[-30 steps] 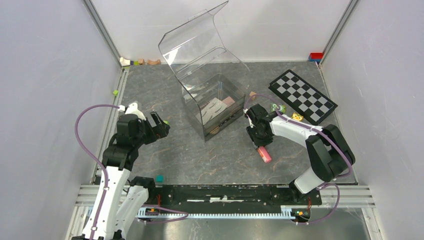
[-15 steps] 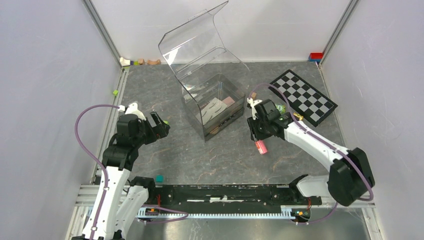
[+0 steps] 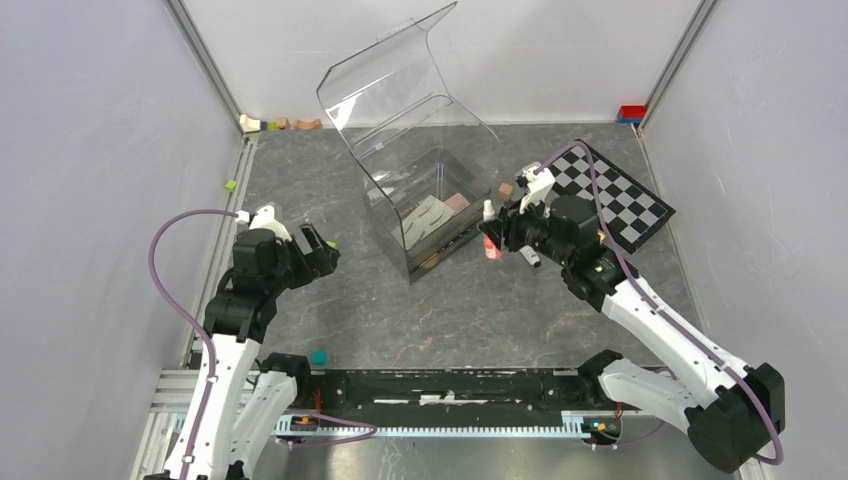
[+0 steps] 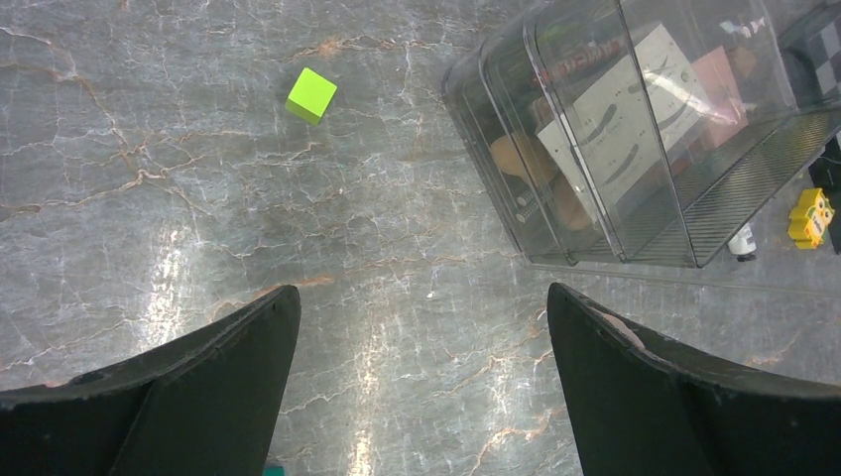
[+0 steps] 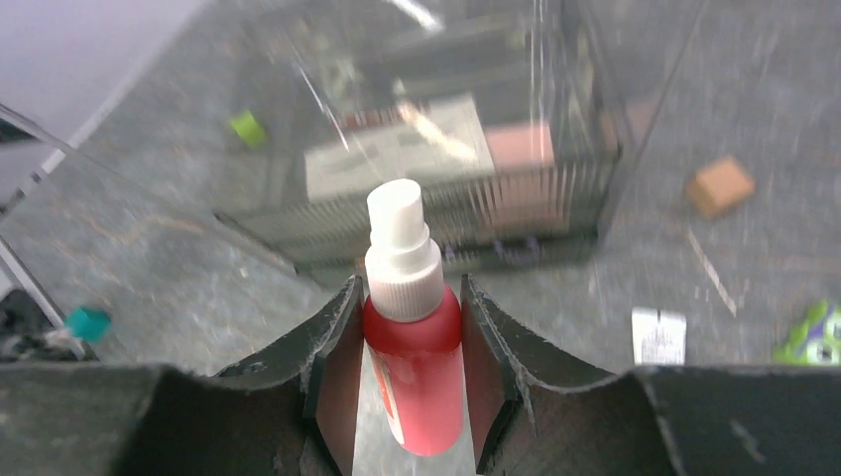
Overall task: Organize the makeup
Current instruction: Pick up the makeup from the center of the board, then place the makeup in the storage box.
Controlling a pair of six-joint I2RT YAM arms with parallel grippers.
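The box's lid is open, so my right gripper will next carry the tube left in the top view behind the card (image 4: 620,124) and release it.
My right gripper (image 3: 497,238) (image 5: 411,327) is shut on a pink tube with a white cap (image 5: 412,342) (image 3: 490,243) and holds it in the air just right of the clear organizer box (image 3: 425,205). The box's lid stands open. Inside lie a white eyebrow card (image 4: 620,124), a pink compact (image 4: 719,84) and brown items (image 4: 521,164). My left gripper (image 3: 318,250) (image 4: 421,397) is open and empty over the bare table left of the box. A small white item (image 5: 658,335) lies on the table right of the box.
A checkerboard (image 3: 605,195) lies at the back right. Coloured cubes lie about: lime (image 4: 311,95), teal (image 3: 319,356), brown (image 5: 721,185), yellow (image 4: 810,216). Small blocks (image 3: 275,124) sit at the back left wall, and a red-blue one (image 3: 631,112) at the back right.
My right gripper has lifted the pink tube off the table and carried it back and left, up beside the organizer box. The left arm has not moved.
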